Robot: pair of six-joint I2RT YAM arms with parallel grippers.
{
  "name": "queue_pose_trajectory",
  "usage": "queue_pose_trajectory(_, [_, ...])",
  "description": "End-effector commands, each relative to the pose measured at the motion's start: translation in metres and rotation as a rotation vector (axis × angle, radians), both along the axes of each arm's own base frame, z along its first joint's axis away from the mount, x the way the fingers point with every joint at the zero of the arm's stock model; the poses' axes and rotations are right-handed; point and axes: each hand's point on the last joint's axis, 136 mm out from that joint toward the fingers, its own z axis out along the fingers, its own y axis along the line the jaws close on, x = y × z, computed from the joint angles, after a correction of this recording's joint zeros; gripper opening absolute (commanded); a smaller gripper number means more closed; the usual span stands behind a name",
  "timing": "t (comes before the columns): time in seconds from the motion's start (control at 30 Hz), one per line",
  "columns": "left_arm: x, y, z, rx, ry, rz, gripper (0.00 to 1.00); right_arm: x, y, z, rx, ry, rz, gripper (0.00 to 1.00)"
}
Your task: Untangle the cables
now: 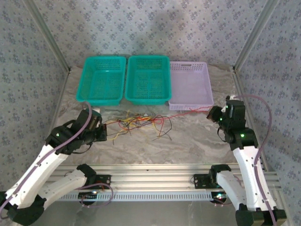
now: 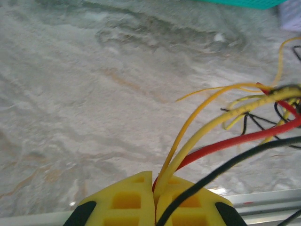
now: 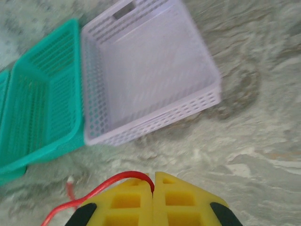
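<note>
My right gripper draws away from the tangle next, then moves outward over the lilac basket and releases the red cable, since that basket stands empty.
The cables lie as a loose tangle of thin yellow, red and black wires on the marble table, in front of the baskets. My left gripper sits at the tangle's left end, shut on yellow and red cables that rise from between its yellow pads; a black cable crosses over the right pad. My right gripper is at the right, shut on a red cable that curls out to the left. That red cable stretches across to the tangle.
Two teal baskets and a lilac basket stand in a row at the back, just behind the cables. An aluminium rail runs along the near edge. Patterned walls close in left and right.
</note>
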Motion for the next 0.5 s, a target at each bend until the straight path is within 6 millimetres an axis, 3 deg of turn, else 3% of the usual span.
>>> queue_pose_trajectory(0.0, [-0.006, 0.038, -0.004, 0.163, 0.019, 0.088, 0.00, 0.001, -0.030, 0.005, 0.060, -0.029, -0.193, 0.00])
queue_pose_trajectory(0.07, [-0.002, 0.045, -0.003, 0.182, 0.011, 0.123, 0.00, -0.002, -0.037, -0.006, 0.108, -0.009, -0.235, 0.00])
queue_pose_trajectory(0.2, [0.007, 0.042, -0.003, 0.157, -0.011, 0.161, 0.00, -0.010, -0.051, 0.001, 0.113, -0.048, -0.308, 0.00])
queue_pose_trajectory(0.27, [0.015, 0.034, -0.004, 0.129, -0.014, 0.161, 0.00, 0.001, -0.043, 0.022, 0.113, -0.134, -0.245, 0.00])
queue_pose_trajectory(0.47, [0.034, -0.004, -0.015, -0.001, -0.004, 0.105, 0.00, 0.026, -0.024, 0.035, 0.108, -0.093, -0.149, 0.00])
